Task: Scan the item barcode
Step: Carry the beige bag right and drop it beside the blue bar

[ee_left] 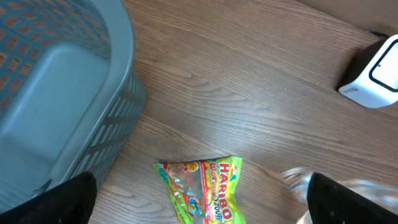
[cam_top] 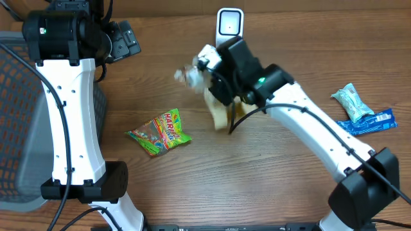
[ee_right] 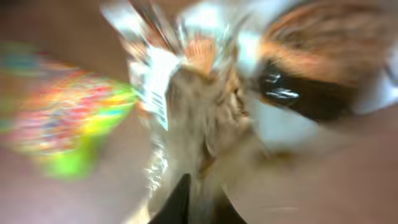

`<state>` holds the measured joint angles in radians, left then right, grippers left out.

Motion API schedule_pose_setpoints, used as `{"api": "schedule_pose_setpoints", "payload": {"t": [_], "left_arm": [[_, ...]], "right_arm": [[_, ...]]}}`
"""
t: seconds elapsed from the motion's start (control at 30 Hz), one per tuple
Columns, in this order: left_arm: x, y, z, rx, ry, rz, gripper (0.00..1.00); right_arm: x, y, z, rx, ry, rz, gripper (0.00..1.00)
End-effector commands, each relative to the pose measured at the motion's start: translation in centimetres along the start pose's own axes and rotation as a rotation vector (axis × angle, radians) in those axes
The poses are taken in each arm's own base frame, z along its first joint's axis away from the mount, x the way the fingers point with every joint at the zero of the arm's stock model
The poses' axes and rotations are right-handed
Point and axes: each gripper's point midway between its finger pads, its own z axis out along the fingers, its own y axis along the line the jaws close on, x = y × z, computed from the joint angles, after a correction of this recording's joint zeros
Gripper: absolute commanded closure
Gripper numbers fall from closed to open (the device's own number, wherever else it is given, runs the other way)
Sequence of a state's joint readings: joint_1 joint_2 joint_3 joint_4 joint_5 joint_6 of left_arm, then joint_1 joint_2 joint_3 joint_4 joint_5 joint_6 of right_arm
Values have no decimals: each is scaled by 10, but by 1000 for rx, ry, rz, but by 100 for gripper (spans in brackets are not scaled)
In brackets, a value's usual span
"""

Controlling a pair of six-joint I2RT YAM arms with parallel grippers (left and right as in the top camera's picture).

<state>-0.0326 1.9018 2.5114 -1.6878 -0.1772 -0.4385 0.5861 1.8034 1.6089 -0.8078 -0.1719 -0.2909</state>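
Note:
My right gripper swings to the right in the overhead view to the tabletop (cam_top: 323, 109) beside the teal packet next and releases the bag, since other packets lie there.
My right gripper (ee_right: 202, 186) is shut on the lower edge of a crinkly tan-and-white snack bag (ee_right: 205, 93), which is blurred by motion. A white label with a barcode shows on the bag's left side. From overhead, the bag (cam_top: 192, 77) hangs under the right wrist just in front of the white barcode scanner (cam_top: 229, 24) at the table's far edge. My left gripper (ee_left: 205, 205) is open, high above a green Haribo bag (ee_left: 202, 190) on the table. The scanner (ee_left: 376, 74) also appears at the upper right of the left wrist view.
A grey mesh basket (cam_top: 13, 128) stands at the left edge, beside the left arm. The Haribo bag (cam_top: 160, 133) lies left of centre. A teal packet (cam_top: 352, 101) and a blue packet (cam_top: 369, 122) lie at the far right.

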Motion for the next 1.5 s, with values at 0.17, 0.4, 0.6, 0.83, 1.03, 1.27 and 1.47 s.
{"api": "schedule_pose_setpoints", "payload": {"t": [0.17, 0.4, 0.6, 0.83, 1.03, 1.27, 1.47], "left_arm": [[-2, 3, -7, -4, -24, -7, 0], [-2, 3, -7, -3, -23, -7, 0], [-2, 3, -7, -3, -23, -7, 0], [-2, 3, -7, -3, -23, -7, 0], [-2, 3, -7, -3, -23, -7, 0], [-2, 3, -7, -3, -23, -6, 0], [-2, 3, -7, -3, -23, -7, 0]], "right_arm": [[-2, -60, -58, -434, -156, 672, 96], [141, -232, -101, 189, -63, 1229, 96], [248, -285, -130, 507, 5, 1421, 96], [284, -299, -134, 602, 2, 1459, 60], [265, -296, -127, 490, -55, 1449, 0], [222, -284, -130, 282, -132, 1354, 0], [144, -250, -156, 46, -241, 1206, 0]]}}
